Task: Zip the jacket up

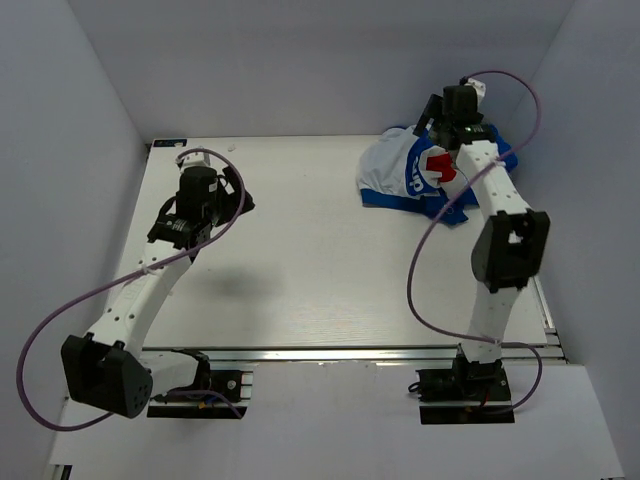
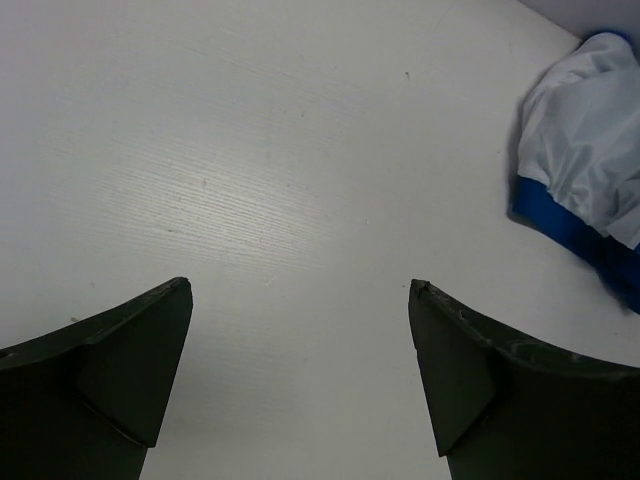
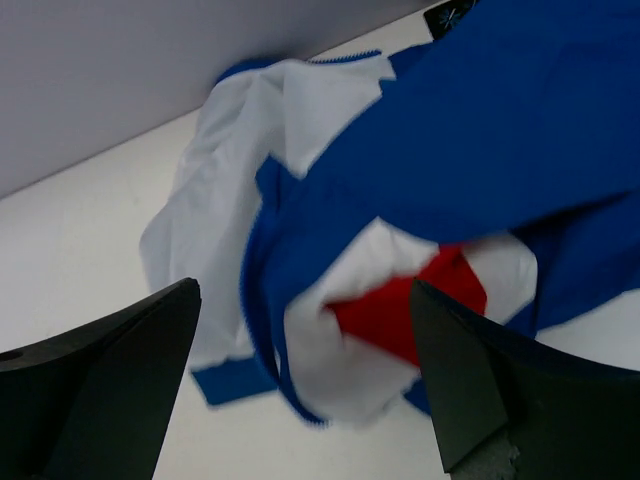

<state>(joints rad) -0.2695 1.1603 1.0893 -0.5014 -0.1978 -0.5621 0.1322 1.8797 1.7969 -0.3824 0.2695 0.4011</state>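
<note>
My right gripper is above the blue fold's edge (image 1: 412, 160) (image 3: 278, 212) beside the white panel, and that edge shows between its open fingers, so I need to lower it there.
The jacket (image 1: 415, 172) lies crumpled at the table's far right, against the back wall, blue with white and red panels. In the right wrist view its folds (image 3: 400, 200) fill the frame, a red patch showing between white and blue; the zipper is not clearly visible. My right gripper (image 3: 305, 290) is open, hovering above the jacket with nothing between its fingers; in the top view it (image 1: 448, 118) is over the jacket's far side. My left gripper (image 2: 300, 290) is open and empty above bare table at the far left (image 1: 222, 190). The jacket's edge (image 2: 585, 150) shows at the right of the left wrist view.
The white table (image 1: 300, 260) is boxed in by white walls at the back and both sides. A purple cable (image 1: 430, 270) loops from the right arm over the table's right part. Another purple cable (image 1: 60, 320) hangs off the left arm.
</note>
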